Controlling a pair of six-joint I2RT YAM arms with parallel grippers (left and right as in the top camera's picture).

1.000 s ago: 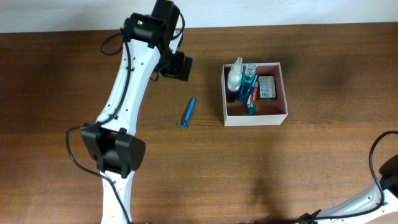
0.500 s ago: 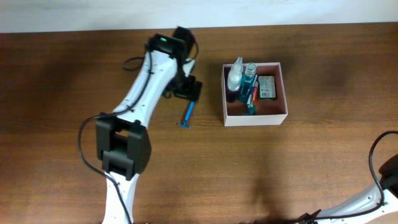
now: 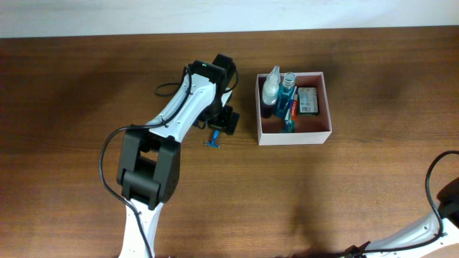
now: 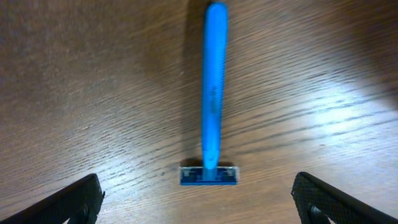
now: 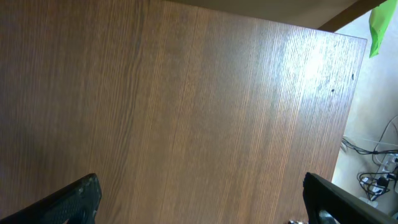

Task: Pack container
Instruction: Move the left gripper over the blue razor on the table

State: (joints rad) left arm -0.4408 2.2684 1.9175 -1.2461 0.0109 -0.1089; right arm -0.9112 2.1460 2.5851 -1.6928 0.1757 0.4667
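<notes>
My open fingers already straddle the razor from above. My left gripper lowers toward the tabletop next and closes on the blue razor's handle near its head (image 3: 214, 136) (image 4: 211, 138).
The container (image 3: 316, 125), a shallow square box with white walls and a reddish-brown inside, stands right of the table's centre. In it lie a clear bottle (image 3: 271, 87), a blue bottle (image 3: 288, 90), a green packet (image 3: 309, 101) and a red-and-white tube (image 3: 292, 110). A blue razor (image 4: 211, 93) lies flat on the wood just left of the container, head towards the camera. My left gripper (image 4: 199, 200) hovers over the razor's head, open, its fingers (image 4: 71, 202) wide on either side and not touching it. My right gripper (image 5: 202, 199) is open over bare wood.
In the overhead view the left arm (image 3: 179, 115) covers most of the razor (image 3: 214, 142). The right arm (image 3: 448, 197) shows only at the bottom right corner. The right wrist view has the table's edge (image 5: 354, 59) and cables (image 5: 379, 168) beyond it.
My left arm has swung right and forward from the table's back, and its gripper now hangs over the razor. The razor and the container have not moved.
</notes>
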